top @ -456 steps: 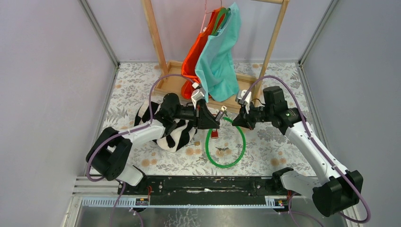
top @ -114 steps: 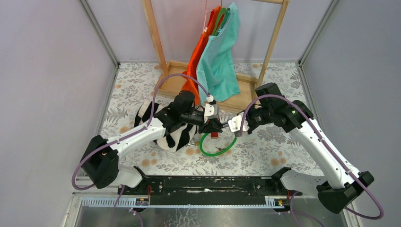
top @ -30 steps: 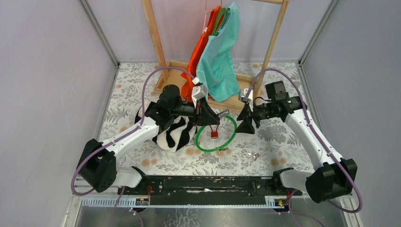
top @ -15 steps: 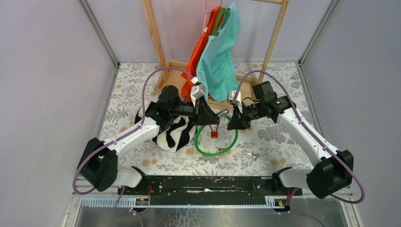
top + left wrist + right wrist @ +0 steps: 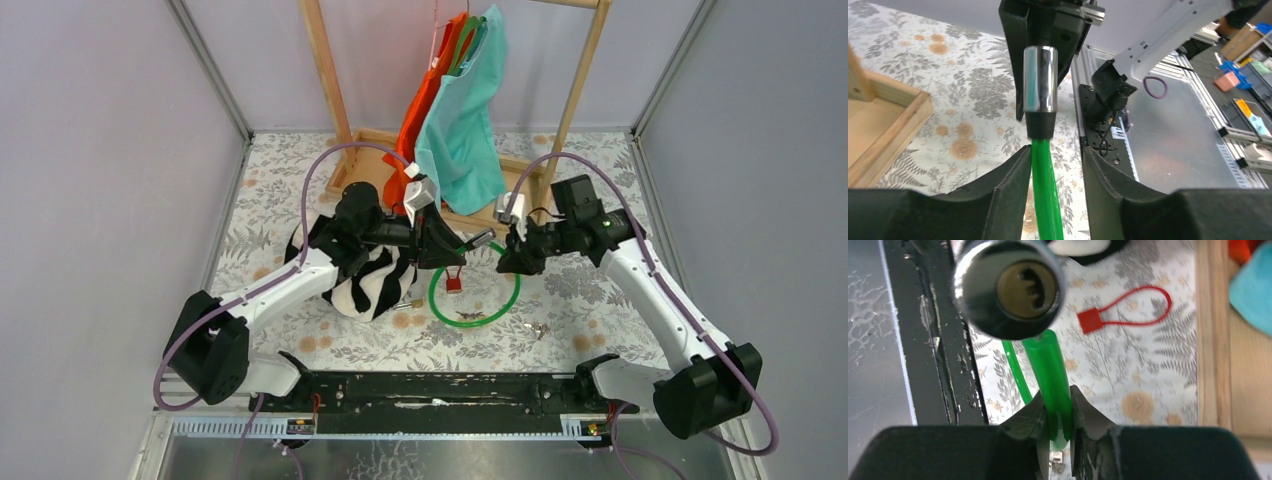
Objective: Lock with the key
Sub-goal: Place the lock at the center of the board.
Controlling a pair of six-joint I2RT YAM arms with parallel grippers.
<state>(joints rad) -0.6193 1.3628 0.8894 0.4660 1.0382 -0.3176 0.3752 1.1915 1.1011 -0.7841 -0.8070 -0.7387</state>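
The robot's right gripper will lower the green cable to the right in the top view, away from the open left gripper, onto the floral tabletop [image 5: 556, 286], which is empty there.
A green cable lock [image 5: 505, 305] loops over the floral tabletop, and its silver cylinder [image 5: 482, 239] is raised between my two grippers. My left gripper [image 5: 452, 246] is open around the cable [image 5: 1044, 190] just below the cylinder [image 5: 1040, 80]. The cable rests against one finger, with a gap to the other. My right gripper [image 5: 505, 263] is shut on the green cable [image 5: 1053, 375] near its end. The cylinder's brass keyhole [image 5: 1020, 289] faces the right wrist camera. A small metal key [image 5: 540, 328] lies on the table in front of the loop.
A red tag seal [image 5: 453, 282] lies inside the loop. A zebra-striped cloth [image 5: 370, 285] sits under the left arm. A wooden rack [image 5: 520, 180] with teal and orange garments [image 5: 460, 110] stands close behind both grippers. Grey walls close in both sides.
My right gripper came in from the right, closed on the green cable and drew it rightward. The left jaws loosened around the cable. The loop shifted right.
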